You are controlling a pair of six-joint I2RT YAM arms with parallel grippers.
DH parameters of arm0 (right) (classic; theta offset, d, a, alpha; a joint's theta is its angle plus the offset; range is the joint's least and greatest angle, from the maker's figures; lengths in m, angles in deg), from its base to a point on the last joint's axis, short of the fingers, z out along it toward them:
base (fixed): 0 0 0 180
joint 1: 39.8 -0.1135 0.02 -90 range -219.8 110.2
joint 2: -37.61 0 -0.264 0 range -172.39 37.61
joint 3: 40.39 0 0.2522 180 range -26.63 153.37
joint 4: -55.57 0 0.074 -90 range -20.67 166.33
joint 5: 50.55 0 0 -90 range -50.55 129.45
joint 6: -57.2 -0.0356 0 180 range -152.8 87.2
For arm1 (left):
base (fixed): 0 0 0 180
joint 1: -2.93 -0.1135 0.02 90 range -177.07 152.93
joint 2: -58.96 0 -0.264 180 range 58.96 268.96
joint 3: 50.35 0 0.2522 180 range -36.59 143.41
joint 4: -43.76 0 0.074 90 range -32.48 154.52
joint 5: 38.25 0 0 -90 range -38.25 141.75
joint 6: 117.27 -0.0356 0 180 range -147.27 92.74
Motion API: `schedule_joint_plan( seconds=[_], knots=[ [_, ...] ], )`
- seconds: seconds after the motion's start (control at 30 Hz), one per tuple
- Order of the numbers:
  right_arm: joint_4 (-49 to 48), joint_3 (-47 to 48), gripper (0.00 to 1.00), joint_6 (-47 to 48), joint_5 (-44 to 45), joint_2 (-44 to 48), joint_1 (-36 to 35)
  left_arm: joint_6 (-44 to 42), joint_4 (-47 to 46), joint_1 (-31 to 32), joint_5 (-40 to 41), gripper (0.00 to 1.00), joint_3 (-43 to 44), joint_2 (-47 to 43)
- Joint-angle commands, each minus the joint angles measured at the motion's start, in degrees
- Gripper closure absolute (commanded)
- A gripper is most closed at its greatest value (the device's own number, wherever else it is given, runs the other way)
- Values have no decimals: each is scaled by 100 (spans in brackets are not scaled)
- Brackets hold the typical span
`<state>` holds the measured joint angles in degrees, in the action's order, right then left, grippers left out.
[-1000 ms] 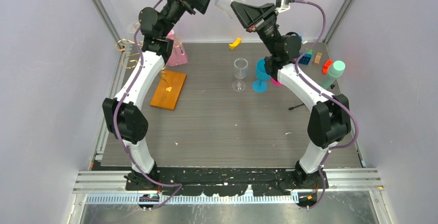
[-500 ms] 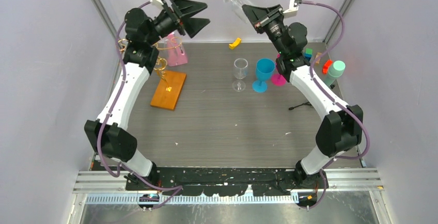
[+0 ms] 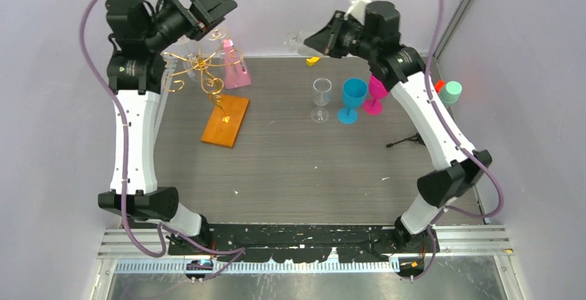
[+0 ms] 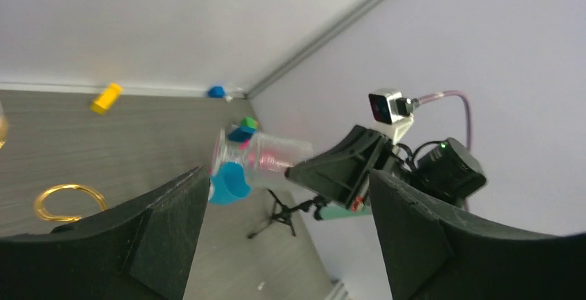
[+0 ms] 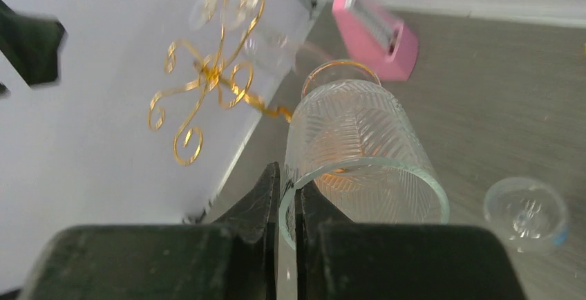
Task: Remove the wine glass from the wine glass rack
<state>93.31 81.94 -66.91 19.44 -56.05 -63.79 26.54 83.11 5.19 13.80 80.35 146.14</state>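
Observation:
My right gripper will next tilt its fingers downward and then lower the wine glass onto the empty table between the rack and the clear glass (image 3: pixel 273 117) (image 5: pixel 457 180).
The wine glass (image 5: pixel 359 148) is clear with a ribbed bowl. My right gripper (image 5: pixel 287 189) is shut on its rim, one finger inside and one outside, holding it tilted in the air away from the rack. It also shows in the top view (image 3: pixel 297 39) and in the left wrist view (image 4: pixel 276 162). The wine glass rack (image 3: pixel 200 61) has gold curly arms on an orange base (image 3: pixel 226 120). It also shows in the right wrist view (image 5: pixel 207 79), with faint clear glasses on it. My left gripper (image 3: pixel 214 6) is open and empty, high above the rack.
A clear glass (image 3: pixel 320 99), a blue goblet (image 3: pixel 353 99) and a pink goblet (image 3: pixel 375 92) stand at the back centre. A pink box (image 3: pixel 235 68) sits behind the rack. A yellow block (image 3: pixel 313 59) is at the back centre, behind the clear glass; a mint cylinder (image 3: pixel 450 92) and a black tripod (image 3: pixel 408 139) are to the right.
The two grippers were together at the top centre. My left gripper has swung away to the left, open. My right gripper has kept the glass and lowered it toward the table.

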Motion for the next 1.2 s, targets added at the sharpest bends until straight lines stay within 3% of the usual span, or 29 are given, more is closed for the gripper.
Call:
schedule_joint_plan(
  seconds=[0.0,0.17,0.43,0.97,1.17],
  knots=[
    [2444,1492,100,1199,72,-880,-739,-1299,1283,-162,851,12,473,-137],
    [3909,3378,100,1486,928,-2339,-1315,-1642,1717,-418,1519,12,652,-83],
    [4019,3429,100,1700,1510,-3103,-1710,-2030,2349,-597,2154,12,990,142],
    [4099,3426,100,1979,2747,-4085,-1978,-2200,2671,-776,2196,12,1062,238],
    [3995,3468,95,2168,3064,-4336,-1934,-2220,2663,-866,2225,12,1084,226]
  ],
)
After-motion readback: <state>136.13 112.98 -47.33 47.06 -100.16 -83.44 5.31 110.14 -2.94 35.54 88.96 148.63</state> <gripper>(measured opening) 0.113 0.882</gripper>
